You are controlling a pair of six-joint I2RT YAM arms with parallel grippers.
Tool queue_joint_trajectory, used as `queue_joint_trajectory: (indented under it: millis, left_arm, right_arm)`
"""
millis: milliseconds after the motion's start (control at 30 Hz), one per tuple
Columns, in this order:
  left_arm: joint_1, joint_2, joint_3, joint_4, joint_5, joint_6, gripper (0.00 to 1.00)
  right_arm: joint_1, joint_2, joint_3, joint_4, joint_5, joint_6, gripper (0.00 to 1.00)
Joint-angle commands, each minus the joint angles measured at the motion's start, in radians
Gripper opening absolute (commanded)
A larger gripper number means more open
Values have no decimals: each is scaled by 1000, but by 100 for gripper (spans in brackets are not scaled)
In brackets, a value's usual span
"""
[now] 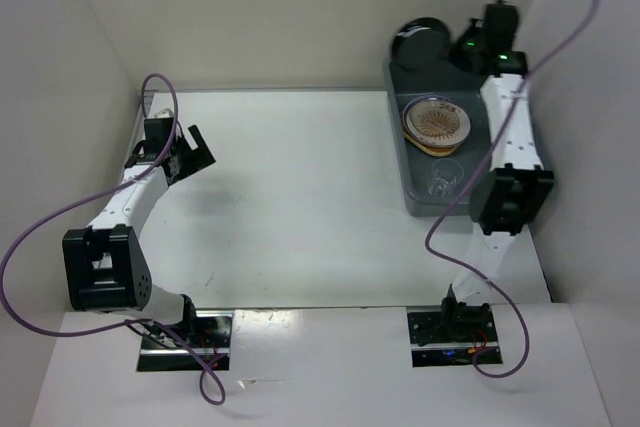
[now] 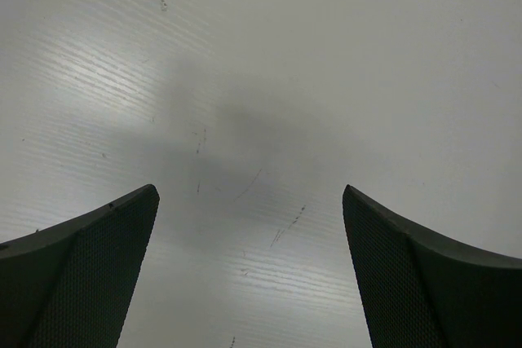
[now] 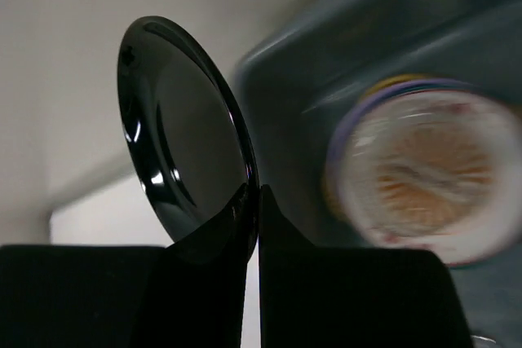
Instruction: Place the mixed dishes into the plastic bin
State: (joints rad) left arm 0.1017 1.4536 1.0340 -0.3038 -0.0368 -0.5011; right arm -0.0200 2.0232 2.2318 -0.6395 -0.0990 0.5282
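The black dish hangs at the bin's far corner. Next, my right gripper moves it back and down over the white sunburst plate.
My right gripper is shut on the rim of the small black dish, holding it on edge. In the top view the black dish hangs at the far left corner of the grey-blue plastic bin, with the right gripper beside it. Inside the bin lies a stack topped by the white plate with the orange sunburst; a lavender rim shows under it. A clear glass cup stands nearer in the bin. My left gripper is open over bare table.
White walls enclose the table on the left, back and right. The bin sits against the right wall. The right arm's elbow hangs over the bin's near right corner. Purple cables loop off both arms.
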Motion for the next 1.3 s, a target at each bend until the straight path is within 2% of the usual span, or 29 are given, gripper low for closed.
queue_joint_trajectory:
  millis: [0, 100, 233, 600, 967, 1033, 1100, 1200, 1233, 1267]
  left_arm:
    - [4, -32, -3, 28, -2, 9, 100]
    - [4, -32, -3, 28, -2, 9, 100]
    - [4, -22, -3, 28, -2, 9, 100]
    - [4, -13, -3, 28, -2, 9, 100]
    - [4, -2, -3, 28, 8, 9, 100]
    - [4, -2, -3, 28, 8, 9, 100]
    - [4, -2, -3, 28, 8, 9, 100]
    - [4, -2, -3, 28, 8, 9, 100]
    - [4, -2, -3, 28, 8, 9, 100]
    - [4, 7, -3, 28, 8, 9, 100]
  right_arm:
    - [-135, -115, -142, 23, 71, 39, 1]
    - [-236, -129, -222, 23, 119, 39, 1]
    - [-284, -129, -290, 14, 182, 39, 1]
    - [-271, 32, -301, 14, 153, 39, 1]
    - [-163, 184, -178, -19, 153, 30, 1]
    - [-163, 193, -153, -31, 142, 30, 16]
    - [-163, 204, -133, -58, 133, 39, 46]
    - [-140, 145, -98, -86, 215, 39, 57]
    - [-129, 119, -87, -95, 257, 39, 65]
    - [-101, 88, -87, -95, 304, 39, 68]
